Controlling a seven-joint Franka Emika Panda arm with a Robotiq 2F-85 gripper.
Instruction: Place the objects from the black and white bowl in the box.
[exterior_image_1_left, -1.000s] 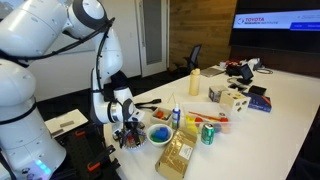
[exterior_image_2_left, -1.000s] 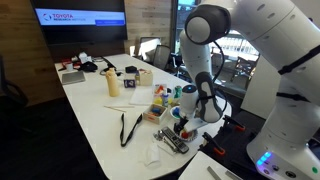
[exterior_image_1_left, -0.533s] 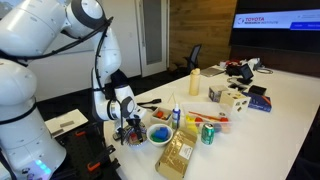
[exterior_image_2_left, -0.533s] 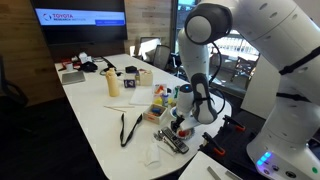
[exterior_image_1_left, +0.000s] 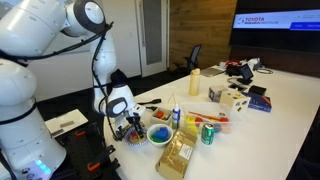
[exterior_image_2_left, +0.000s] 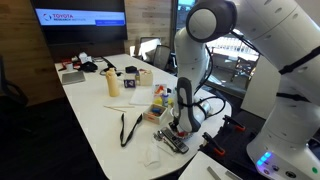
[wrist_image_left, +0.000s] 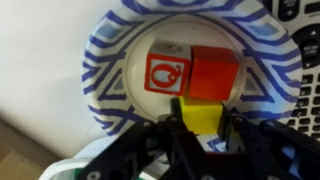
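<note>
My gripper will next lift out of the patterned bowl (exterior_image_1_left: 135, 140) and swing outward over the tan box (exterior_image_1_left: 228, 97), because its fingers are holding the yellow block.
The wrist view looks straight down onto the blue and white bowl (wrist_image_left: 100, 75), a round dish with a blue striped rim. On it lie a red block with a white picture (wrist_image_left: 166, 72), a plain red block (wrist_image_left: 213, 72) and a yellow block (wrist_image_left: 199, 113). My gripper (wrist_image_left: 200, 122) is shut on the yellow block, one finger on each side. In both exterior views the gripper (exterior_image_1_left: 129, 127) (exterior_image_2_left: 181, 127) reaches down into the bowl (exterior_image_1_left: 135, 140) at the table's near end. A tan box (exterior_image_1_left: 228, 97) stands further along the table.
A white bowl (exterior_image_1_left: 160, 134) sits right beside the patterned bowl. A brown package (exterior_image_1_left: 177, 156), a green can (exterior_image_1_left: 208, 133), bottles (exterior_image_1_left: 176, 114) and a tray of small items (exterior_image_1_left: 205, 120) crowd the area. Black tongs (exterior_image_2_left: 131, 128) lie on the table.
The gripper has moved a little sideways and its jaws, open a second ago, have shut on the yellow block.
</note>
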